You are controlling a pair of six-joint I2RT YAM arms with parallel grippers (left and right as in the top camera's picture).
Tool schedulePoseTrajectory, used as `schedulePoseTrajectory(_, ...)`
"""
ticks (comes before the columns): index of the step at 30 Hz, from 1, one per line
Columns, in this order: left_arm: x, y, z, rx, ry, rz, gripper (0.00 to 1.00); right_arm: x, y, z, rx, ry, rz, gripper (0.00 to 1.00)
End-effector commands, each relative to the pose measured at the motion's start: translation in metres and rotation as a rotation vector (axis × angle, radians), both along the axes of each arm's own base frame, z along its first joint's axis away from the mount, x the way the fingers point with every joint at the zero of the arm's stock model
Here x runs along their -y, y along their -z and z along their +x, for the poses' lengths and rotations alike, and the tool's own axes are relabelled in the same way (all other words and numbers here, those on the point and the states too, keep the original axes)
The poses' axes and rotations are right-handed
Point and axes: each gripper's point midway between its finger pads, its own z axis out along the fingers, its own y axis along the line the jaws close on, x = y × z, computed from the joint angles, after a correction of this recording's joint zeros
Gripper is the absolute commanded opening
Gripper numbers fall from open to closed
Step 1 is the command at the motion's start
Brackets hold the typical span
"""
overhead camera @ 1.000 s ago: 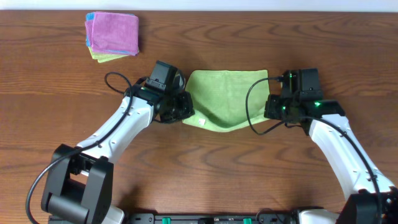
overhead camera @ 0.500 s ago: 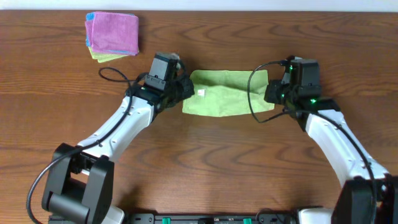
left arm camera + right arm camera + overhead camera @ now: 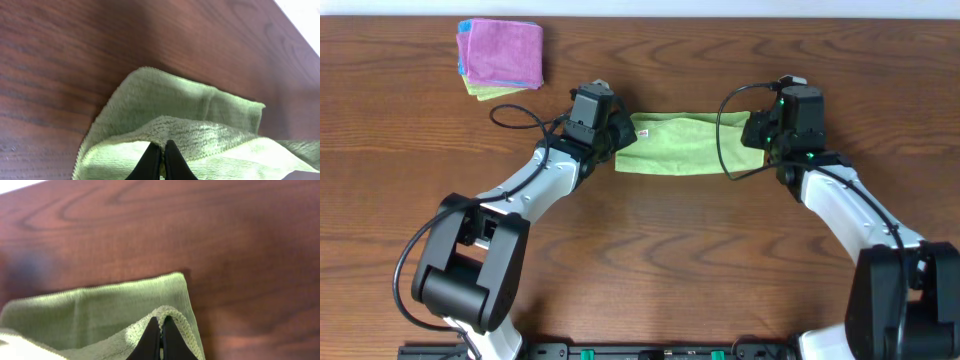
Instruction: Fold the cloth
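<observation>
The pinched corner needs to go outward and down onto the lower layer's far corner (image 3: 633, 116) (image 3: 143, 72), and the left gripper should then let go of it.
A light green cloth (image 3: 685, 145) lies as a narrow band across the middle of the brown table, its near edge carried over toward its far edge. My left gripper (image 3: 620, 140) is shut on the cloth's left corner; in the left wrist view the black fingertips (image 3: 163, 149) pinch the upper green layer (image 3: 200, 112). My right gripper (image 3: 756, 140) is shut on the cloth's right corner; in the right wrist view its fingertips (image 3: 161, 326) pinch the hemmed edge above the lower layer (image 3: 95, 312).
A stack of folded cloths, pink (image 3: 502, 54) on top with blue and yellow-green below, sits at the far left of the table. Black cables loop beside both wrists. The table's far edge (image 3: 720, 16) runs just behind.
Both grippers have carried the cloth's near edge away from me toward the far edge. The cloth went from a broad sagging sheet to a narrow folded band.
</observation>
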Motion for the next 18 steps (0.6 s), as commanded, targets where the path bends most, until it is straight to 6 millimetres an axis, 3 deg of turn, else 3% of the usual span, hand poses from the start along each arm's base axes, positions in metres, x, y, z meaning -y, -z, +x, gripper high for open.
schedulePoseTrajectory(1, -0.01, 0.0, 0.008, 0.027, -0.054, 0.037, 0.06, 0.0, 0.009, 0.006, 0.005, 0.021, -0.003, 0.01)
schedulePoseTrajectory(8, -0.016, 0.006, 0.019, 0.062, -0.096, 0.064, 0.06, -0.001, 0.028, 0.016, 0.004, 0.03, 0.008, 0.01)
schedulePoseTrajectory(18, -0.015, 0.023, 0.032, 0.093, -0.113, 0.066, 0.06, -0.002, 0.035, 0.031, 0.054, 0.03, 0.013, 0.01)
